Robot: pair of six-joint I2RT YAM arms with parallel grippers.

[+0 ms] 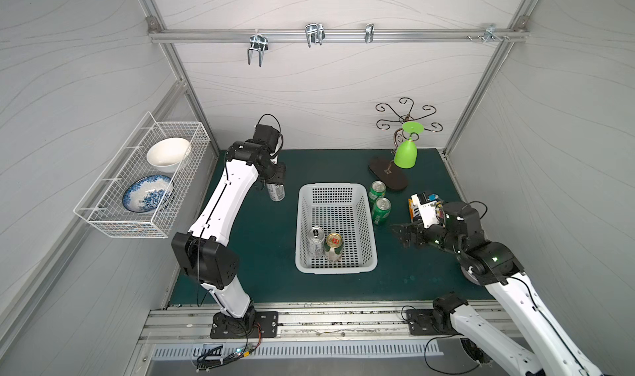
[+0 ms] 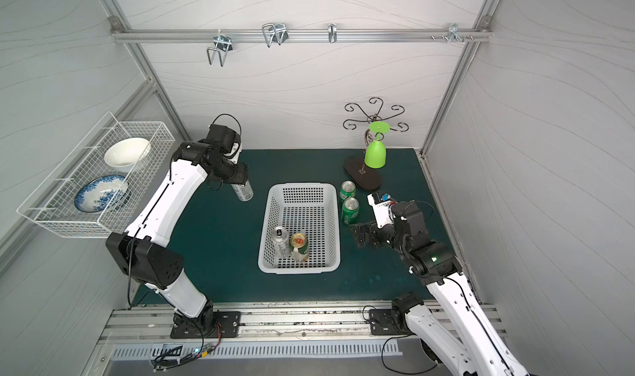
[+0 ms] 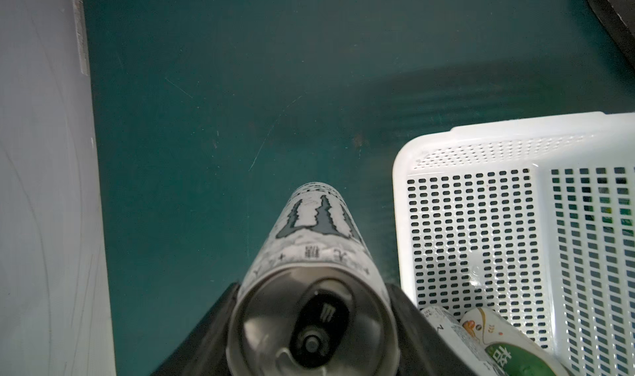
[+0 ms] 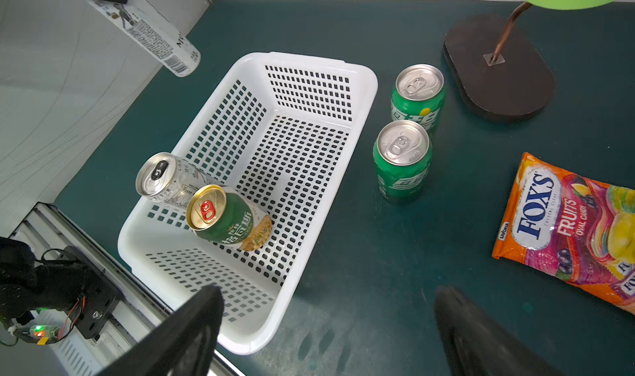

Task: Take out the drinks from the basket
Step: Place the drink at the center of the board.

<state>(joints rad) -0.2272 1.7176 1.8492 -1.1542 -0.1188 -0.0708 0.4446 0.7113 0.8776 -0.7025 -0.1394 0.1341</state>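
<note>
The mat point(image 3: 332, 163) beside the basket's far end point(image 1: 286, 209) is bare. I will next lower my left gripper there until the silver-white can stands upright, then release its top.
My left gripper point(image 3: 312, 326) is shut on a silver-white can point(image 1: 276, 192) near its top, holding it tilted just left of the white basket point(image 1: 335, 186) at the far end. Inside the basket's near end stand another silver-white can point(image 1: 316, 242) and a green-white can with a gold top point(image 1: 334, 247). Two green cans point(image 1: 377, 191) point(image 1: 382, 211) stand on the mat right of the basket. My right gripper point(image 4: 330, 295) is open and empty, over the mat beside the basket's point(image 4: 371, 82) near right corner.
An orange snack packet point(image 4: 570, 226) lies on the mat right of the green cans, under my right wrist. A green cup point(image 1: 405, 154) hangs on a metal stand with a dark base point(image 1: 388, 176) at the back right. A wire rack point(image 1: 144, 185) with bowls hangs on the left wall.
</note>
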